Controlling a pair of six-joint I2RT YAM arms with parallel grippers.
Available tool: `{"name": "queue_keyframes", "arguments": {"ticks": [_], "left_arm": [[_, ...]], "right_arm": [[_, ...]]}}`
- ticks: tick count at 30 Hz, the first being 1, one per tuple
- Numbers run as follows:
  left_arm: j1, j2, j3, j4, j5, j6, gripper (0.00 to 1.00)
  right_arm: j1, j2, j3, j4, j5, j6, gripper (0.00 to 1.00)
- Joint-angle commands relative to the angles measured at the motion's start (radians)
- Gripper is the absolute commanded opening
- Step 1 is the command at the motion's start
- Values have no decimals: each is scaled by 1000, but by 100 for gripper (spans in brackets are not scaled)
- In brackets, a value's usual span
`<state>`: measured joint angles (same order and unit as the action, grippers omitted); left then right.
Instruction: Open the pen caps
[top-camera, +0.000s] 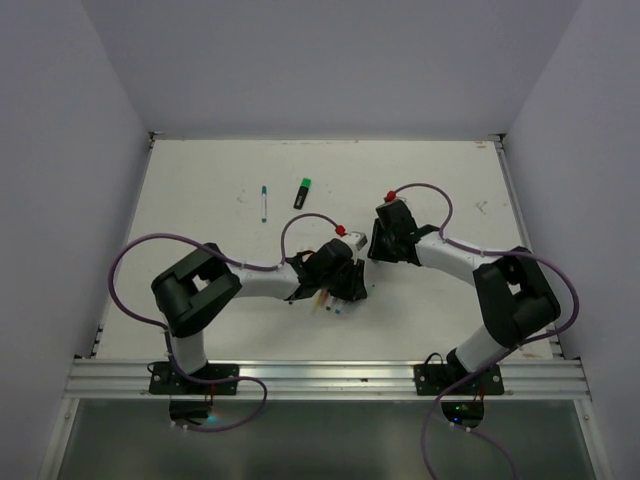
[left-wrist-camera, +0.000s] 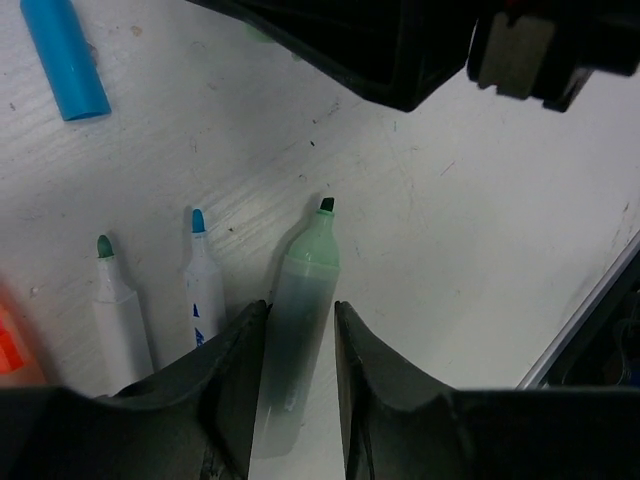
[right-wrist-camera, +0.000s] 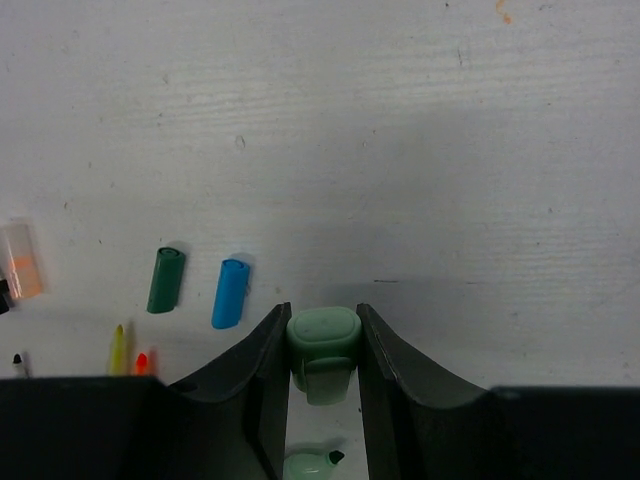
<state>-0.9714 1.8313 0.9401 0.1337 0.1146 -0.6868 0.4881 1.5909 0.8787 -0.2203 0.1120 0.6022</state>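
Observation:
The pale mint cap is clear of the bare tip. My right gripper should next go down to the empty tabletop beside the blue cap and let go of it there.
My left gripper is open around a pale mint highlighter barrel, whose dark tip is bare. My right gripper is shut on the pale mint cap, held just clear of that tip. In the top view the two grippers meet at mid-table, left and right. A blue cap and a dark green cap lie loose on the table. The blue cap also shows in the left wrist view.
Two uncapped white markers, one green-tipped and one blue-tipped, lie left of the released highlighter. A clear orange cap lies at the left. Further back lie a thin teal pen and a green highlighter.

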Motion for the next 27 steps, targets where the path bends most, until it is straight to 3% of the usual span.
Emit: {"name": "queue_keyframes", "arguments": {"ticks": [1,4,11,21,24,27], "left_arm": [[-4,-21,3,-36,-64,-10,38],[-4,-61,-12,-37,-90,-20,38],[-4,-207,-43,-52,-139,-43,42],[60,-374,-98,-131,-283,-10,77],[124,-408,-119,-132,-283,4,81],[201,-434,-123,-187,-291,35,85]], "right_arm": [[1,15,-12,38,-18,19,15],[1,14,-24,35,-6,28,16],[6,6,-55,33,15,41,30],[12,-9,-69,33,12,47,51],[12,-40,-76,29,15,44,52],[12,-90,-80,18,11,36,61]]}}
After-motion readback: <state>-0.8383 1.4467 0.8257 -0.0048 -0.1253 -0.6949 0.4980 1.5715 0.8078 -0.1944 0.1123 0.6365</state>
